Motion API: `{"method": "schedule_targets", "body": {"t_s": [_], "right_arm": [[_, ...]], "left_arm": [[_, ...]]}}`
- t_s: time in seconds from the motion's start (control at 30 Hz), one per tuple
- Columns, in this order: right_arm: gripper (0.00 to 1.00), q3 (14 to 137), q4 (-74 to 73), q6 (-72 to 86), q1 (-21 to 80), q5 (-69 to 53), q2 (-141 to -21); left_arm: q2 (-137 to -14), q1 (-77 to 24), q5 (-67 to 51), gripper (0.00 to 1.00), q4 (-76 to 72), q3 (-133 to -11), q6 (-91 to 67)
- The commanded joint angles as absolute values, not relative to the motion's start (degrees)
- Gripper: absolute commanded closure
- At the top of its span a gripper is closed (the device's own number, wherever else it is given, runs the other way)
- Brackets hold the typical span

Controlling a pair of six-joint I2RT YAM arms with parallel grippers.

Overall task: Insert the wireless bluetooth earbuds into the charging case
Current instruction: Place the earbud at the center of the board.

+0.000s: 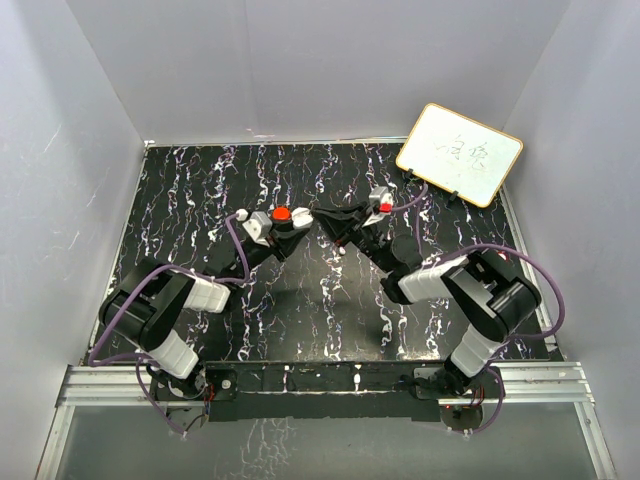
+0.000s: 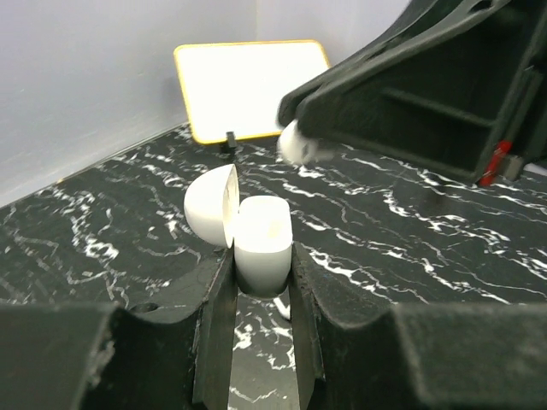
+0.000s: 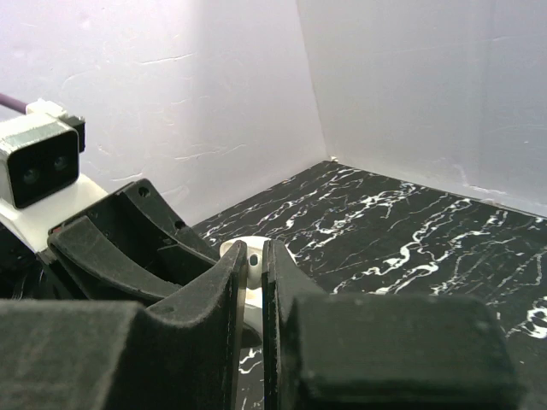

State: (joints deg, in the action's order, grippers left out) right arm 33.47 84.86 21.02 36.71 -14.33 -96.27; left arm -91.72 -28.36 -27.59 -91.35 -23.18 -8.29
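The round end of the earbud points out foremost, so my right gripper should back off from the case (image 2: pixel 261 248), tilt downward and lower to the bare tabletop to release it.
The white charging case (image 2: pixel 261 248) stands upright between my left gripper's jaws, its lid (image 2: pixel 209 207) swung open to the left. My left gripper (image 2: pixel 261 266) is shut on the case and sits left of centre in the top view (image 1: pixel 300 232). My right gripper (image 3: pixel 254 258) is shut on one small white earbud (image 3: pixel 255 272) with a dark dot. It also shows in the left wrist view (image 2: pixel 297 142), a little above and behind the open case. In the top view the right gripper (image 1: pixel 333 228) meets the left tip to tip. Another earbud shows on the table.
A yellow-framed whiteboard (image 1: pixel 460 153) leans at the back right, and also shows in the left wrist view (image 2: pixel 252 85). The black marbled table (image 1: pixel 330 310) is walled in white on three sides. A red round object (image 1: pixel 281 213) lies on the table just behind the left gripper.
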Motion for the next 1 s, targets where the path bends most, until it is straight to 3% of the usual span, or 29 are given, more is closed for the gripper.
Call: {"method": "schedule_targets", "body": {"t_s": [0.0, 0.17, 0.5, 0.97], "right_arm": [[1.0, 31.2, 101.5, 18.6, 36.7, -7.6, -92.1], [1.0, 29.9, 93.2, 17.8, 36.2, -6.2, -90.2], [1.0, 37.7, 57.3, 17.7, 36.2, -8.2, -90.0], [1.0, 37.2, 59.9, 17.7, 37.0, -4.6, -100.2]], "left_arm": [[-88.1, -28.3, -19.9, 1.0, -99.7, -21.0, -4.5], [-83.5, -27.5, -16.6, 1.0, -95.5, -19.4, -1.9], [-79.1, -27.2, -18.1, 1.0, -92.0, -19.3, -1.1], [-78.6, -27.2, -18.9, 1.0, -91.9, -19.2, -1.4]]}}
